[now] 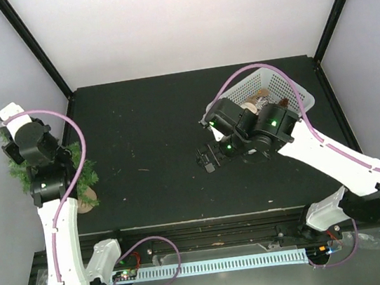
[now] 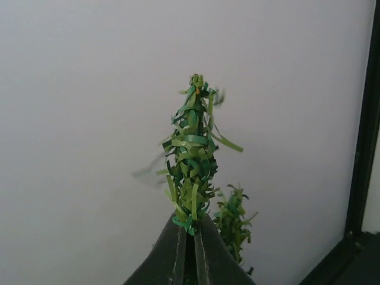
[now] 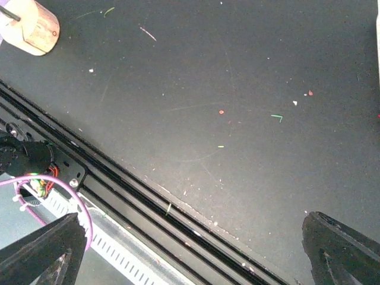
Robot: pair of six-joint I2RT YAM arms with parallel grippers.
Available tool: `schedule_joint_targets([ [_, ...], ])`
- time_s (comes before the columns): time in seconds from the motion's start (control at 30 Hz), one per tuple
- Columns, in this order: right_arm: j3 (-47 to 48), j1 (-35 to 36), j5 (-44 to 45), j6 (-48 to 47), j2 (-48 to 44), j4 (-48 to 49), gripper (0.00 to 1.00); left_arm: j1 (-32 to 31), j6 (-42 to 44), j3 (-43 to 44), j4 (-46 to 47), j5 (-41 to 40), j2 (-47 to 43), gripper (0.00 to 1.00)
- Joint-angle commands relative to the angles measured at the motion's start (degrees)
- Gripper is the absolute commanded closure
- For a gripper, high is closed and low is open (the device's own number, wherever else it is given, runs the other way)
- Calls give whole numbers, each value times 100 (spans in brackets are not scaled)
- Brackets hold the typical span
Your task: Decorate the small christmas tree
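My left gripper swings the leaning tree outward and to the right in the top view next, to release it upon the back tabletop, which lies clear.
The small christmas tree [image 1: 18, 170] stands at the table's left edge, leaning left, its light-wood base [image 1: 85, 200] near the front. My left gripper [image 1: 6, 133] sits in its upper branches. In the left wrist view the left gripper [image 2: 191, 231] is shut on a sprig of the tree [image 2: 193, 154] against the white wall. My right gripper [image 1: 208, 158] hovers over the middle of the table, open and empty. In the right wrist view its fingers [image 3: 41, 255] are spread wide over the front edge, and the wood base [image 3: 32, 27] shows top left.
A white basket [image 1: 288, 86] with brownish items inside stands at the back right, just behind the right arm. Black rails [image 3: 119, 202] and a slotted cable duct [image 1: 221, 264] run along the table's front. Black frame posts [image 1: 31, 44] rise at the back corners.
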Motion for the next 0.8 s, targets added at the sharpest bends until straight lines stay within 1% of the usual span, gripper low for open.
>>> schedule_joint_targets([
  [0.0,-195,31,59,113,-276,29,0,168,-541,624,-818,724,49,98],
  [0.17,-654,33,82,239,-496,248,0,139,-641,1088,-1561,1356,57,99],
  [0.3,-888,31,91,315,-583,417,0,-24,-471,1675,-2173,2231,117,98],
  [0.4,-937,31,145,325,-593,470,0,-179,-360,2127,-2602,3262,189,98],
  [0.5,-989,31,233,329,-604,513,0,-343,-331,2442,-2804,4310,278,98],
  [0.53,-1017,31,263,345,-604,531,0,-396,-302,2498,-2823,4652,329,99],
  [0.57,-1029,31,314,359,-611,539,0,-437,-221,2547,-2824,5163,405,98],
  [0.7,-1022,31,567,506,-656,510,0,-485,-39,2929,-2871,6374,906,99],
  [0.77,-1044,31,682,632,-734,519,0,-487,49,3022,-2674,7005,1135,98],
])
